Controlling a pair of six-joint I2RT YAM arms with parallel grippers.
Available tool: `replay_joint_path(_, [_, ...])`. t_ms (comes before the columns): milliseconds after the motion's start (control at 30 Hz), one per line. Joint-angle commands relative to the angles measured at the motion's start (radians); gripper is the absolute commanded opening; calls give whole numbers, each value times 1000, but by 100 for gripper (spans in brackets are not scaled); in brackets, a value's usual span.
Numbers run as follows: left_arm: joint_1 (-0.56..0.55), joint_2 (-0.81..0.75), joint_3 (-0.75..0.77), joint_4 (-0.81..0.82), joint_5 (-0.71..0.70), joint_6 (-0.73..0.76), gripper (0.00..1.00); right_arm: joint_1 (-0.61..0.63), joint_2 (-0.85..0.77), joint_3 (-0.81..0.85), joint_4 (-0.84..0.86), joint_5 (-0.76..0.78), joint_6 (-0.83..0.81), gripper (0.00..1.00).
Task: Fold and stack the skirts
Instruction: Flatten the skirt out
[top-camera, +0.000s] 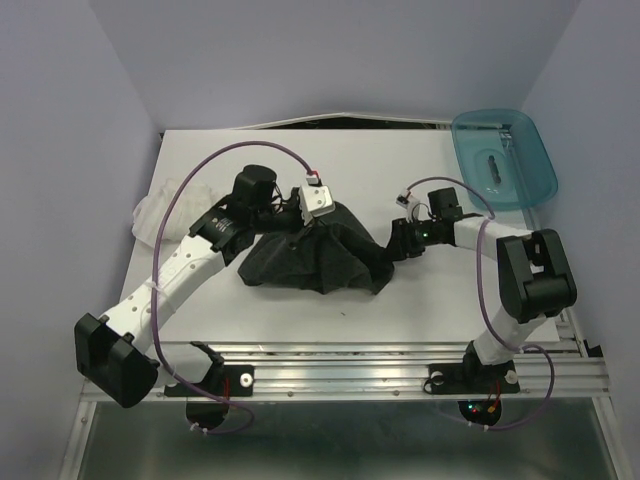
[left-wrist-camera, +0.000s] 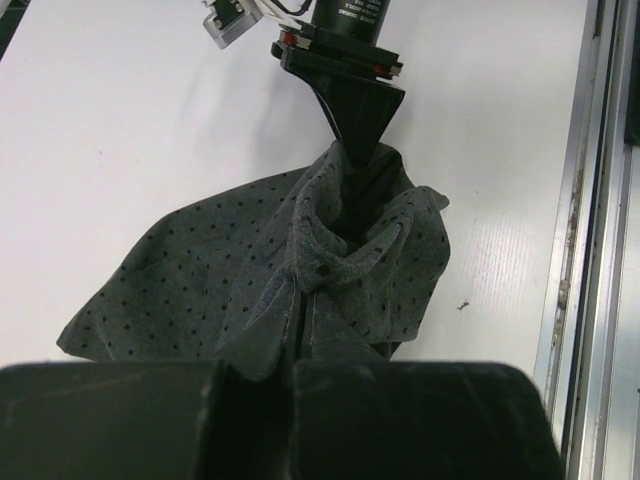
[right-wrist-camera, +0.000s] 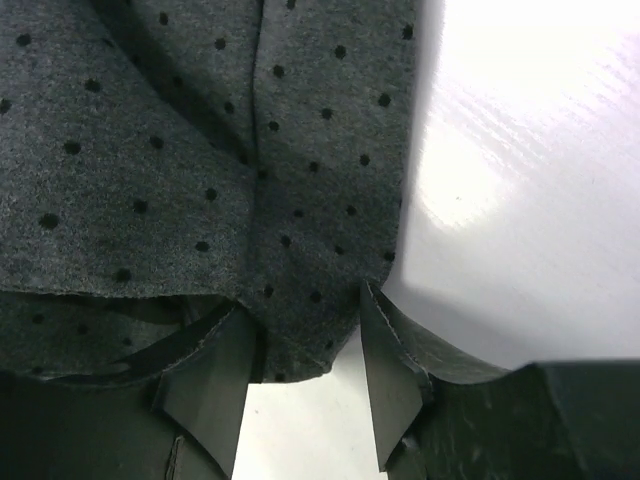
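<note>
My left gripper will next carry the fold back and down toward the skirt's near edge, then release it.
The charcoal-black dotted skirt (top-camera: 305, 262) lies bunched in the middle of the white table (top-camera: 400, 320). My left gripper (top-camera: 312, 230) is at its far edge and is shut on a fold of the cloth, with the fabric pinched between the fingers in the left wrist view (left-wrist-camera: 292, 365). My right gripper (top-camera: 390, 248) is at the skirt's right corner. Its jaws stand open with the cloth's edge (right-wrist-camera: 300, 250) lying between them (right-wrist-camera: 302, 300). The white ruffled skirt (top-camera: 150, 215) lies crumpled at the table's left edge, partly hidden behind my left arm.
A teal plastic bin (top-camera: 505, 160) sits at the far right corner. Metal rails (top-camera: 400, 365) run along the near table edge. Purple cables loop over both arms. Walls close in on the left, back and right.
</note>
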Motion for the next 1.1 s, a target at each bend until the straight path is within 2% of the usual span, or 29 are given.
replay_joint_path(0, [6,-5,55,-16,53,37,0,16,-23,74,118,76,32,50])
replay_joint_path(133, [7,-5,38,-27,64,49,0,37,-66,100,131,91,43,47])
replay_joint_path(233, [7,1,32,-22,81,49,0,48,-66,133,143,106,72,37])
replay_joint_path(267, [7,1,32,-21,87,49,0,48,-60,154,146,118,90,21])
replay_joint_path(333, [7,-4,36,-51,104,66,0,48,-31,186,145,178,168,1])
replay_joint_path(367, [9,-5,38,-79,116,87,0,48,-24,206,138,195,199,1])
replay_joint_path(433, [3,2,58,-181,147,250,1,16,-36,245,132,195,274,1])
replay_joint_path(467, [-3,13,70,-313,145,317,1,-1,-48,252,132,186,346,1])
replay_joint_path(533, [-28,55,90,-462,133,524,2,-53,-80,262,137,175,444,1])
replay_joint_path(567, [-38,68,87,-571,109,576,2,-70,-112,263,138,165,474,1])
replay_joint_path(633, [-80,99,46,-643,60,675,2,-94,-164,257,140,136,549,1])
replay_joint_path(733, [-123,125,-9,-621,27,704,3,-105,-227,226,138,123,600,1])
replay_joint_path(900, [-167,205,10,-446,12,680,9,-154,-403,65,138,174,716,1])
replay_joint_path(1000, [-177,286,67,-339,3,634,18,-185,-460,-13,141,237,778,1])
replay_joint_path(1067, [-177,360,133,-300,-7,603,30,-196,-477,-34,175,252,805,1])
